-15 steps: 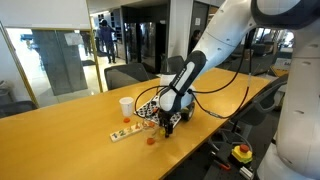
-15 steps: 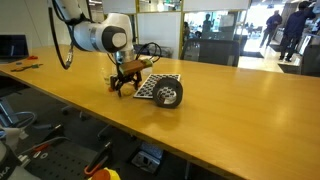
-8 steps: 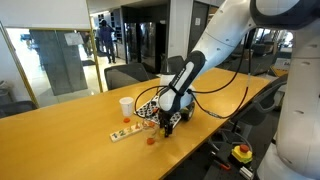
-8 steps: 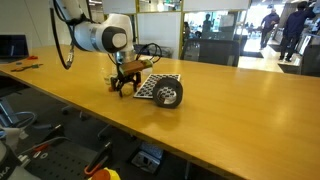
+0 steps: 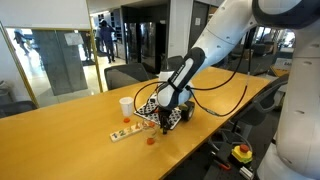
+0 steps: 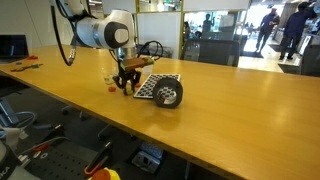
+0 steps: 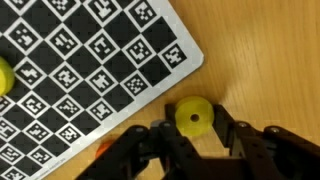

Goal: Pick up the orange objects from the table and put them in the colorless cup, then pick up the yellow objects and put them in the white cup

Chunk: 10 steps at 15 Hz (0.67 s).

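Note:
The white cup stands outward of my gripper, so next my gripper will lift the yellow disc to clear the rim of the cup, carry it outward over the cup's opening (image 5: 126, 99) and release it.
In the wrist view my gripper (image 7: 192, 122) is shut on a small yellow disc with a centre hole (image 7: 192, 116), one black finger (image 7: 222, 126) on each side of it. The disc is held just above the wooden table, beside the corner of the checkered board (image 7: 90, 60). Another yellow piece (image 7: 3, 75) lies on the board at the left edge. In an exterior view the gripper (image 5: 163, 122) hovers near the board, with an orange object (image 5: 150, 140) on the table in front and the white cup (image 5: 125, 105) behind. I can make out the colorless cup, just left of the gripper.
A pale strip with small pieces (image 5: 122, 132) lies left of the gripper. A black cylinder (image 6: 168, 94) lies against the checkered board (image 6: 158, 84). Black cables trail behind the arm. The table's front edge (image 6: 150, 140) is close, with chairs beyond the far side.
The jaws went from open to shut round the yellow disc. The gripper has begun to rise with it.

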Tool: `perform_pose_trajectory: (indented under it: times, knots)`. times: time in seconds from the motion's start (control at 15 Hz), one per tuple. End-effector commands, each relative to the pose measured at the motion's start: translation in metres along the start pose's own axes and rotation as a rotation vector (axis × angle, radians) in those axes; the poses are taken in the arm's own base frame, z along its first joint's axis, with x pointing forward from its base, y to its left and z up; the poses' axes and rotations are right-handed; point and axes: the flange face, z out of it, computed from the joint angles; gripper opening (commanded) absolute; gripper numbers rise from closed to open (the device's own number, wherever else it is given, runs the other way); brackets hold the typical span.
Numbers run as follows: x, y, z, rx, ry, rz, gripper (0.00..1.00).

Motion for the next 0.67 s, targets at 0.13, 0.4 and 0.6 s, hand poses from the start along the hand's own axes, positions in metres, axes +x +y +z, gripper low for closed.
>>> perform_pose_trajectory:
  times: [0.13, 0.4, 0.6]
  knots:
    - [0.004, 0.033, -0.068, -0.086, -0.054, 0.004, 0.24]
    - [0.018, 0.074, -0.126, -0.204, -0.060, -0.016, 0.24]
    - [0.039, 0.115, -0.149, -0.246, -0.023, -0.029, 0.23]
